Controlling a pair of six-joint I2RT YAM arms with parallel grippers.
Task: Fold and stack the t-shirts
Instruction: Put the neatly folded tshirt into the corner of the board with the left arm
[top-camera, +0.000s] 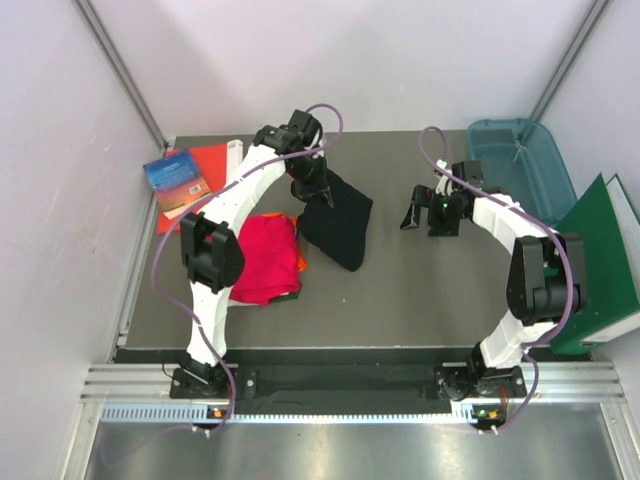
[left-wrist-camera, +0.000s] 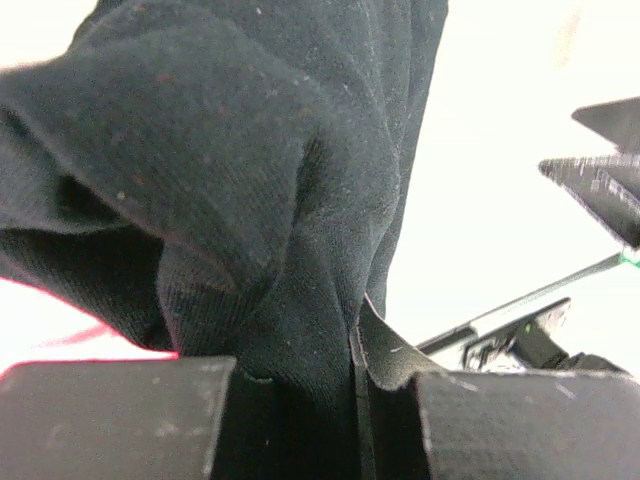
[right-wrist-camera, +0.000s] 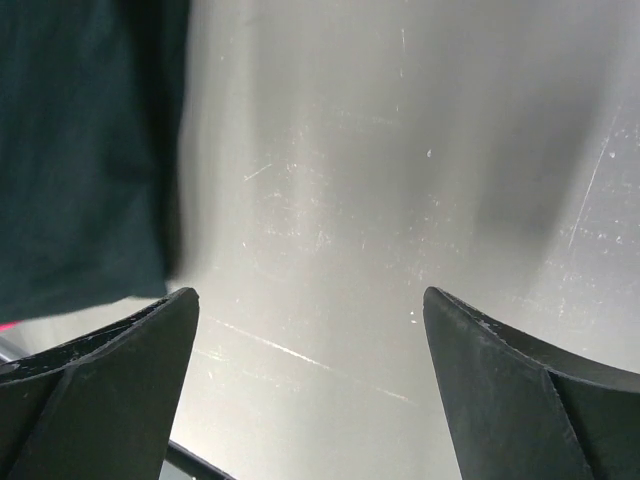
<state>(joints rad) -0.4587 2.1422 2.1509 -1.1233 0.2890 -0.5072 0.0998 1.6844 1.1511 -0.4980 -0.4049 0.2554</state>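
Note:
Next, my left gripper goes to the left in the top view and down to release the black t-shirt (top-camera: 337, 228), since the crimson-pink one lies below, that way.
The black t-shirt (top-camera: 337, 228) hangs bunched and partly lifted at the table's centre-left. My left gripper (top-camera: 310, 190) is shut on its upper edge. In the left wrist view the dark cloth (left-wrist-camera: 230, 180) fills the left and middle of the frame and is pinched between the jaws of that gripper (left-wrist-camera: 335, 400). Just left of it the crimson-pink t-shirt (top-camera: 268, 256) lies folded in a rectangle, partly under my left arm; a pink sliver (left-wrist-camera: 90, 340) of it shows below the black cloth. My right gripper (top-camera: 418, 218) stands wide open over bare table (right-wrist-camera: 310, 310), to the right of the black shirt's edge (right-wrist-camera: 80, 150).
A blue book (top-camera: 178, 180) lies on a flat red sheet (top-camera: 212, 160) at the back left. A teal bin (top-camera: 520, 160) stands at the back right. A green binder (top-camera: 600, 260) leans off the right edge. An orange scrap (top-camera: 301, 263) peeks out beside the pink shirt.

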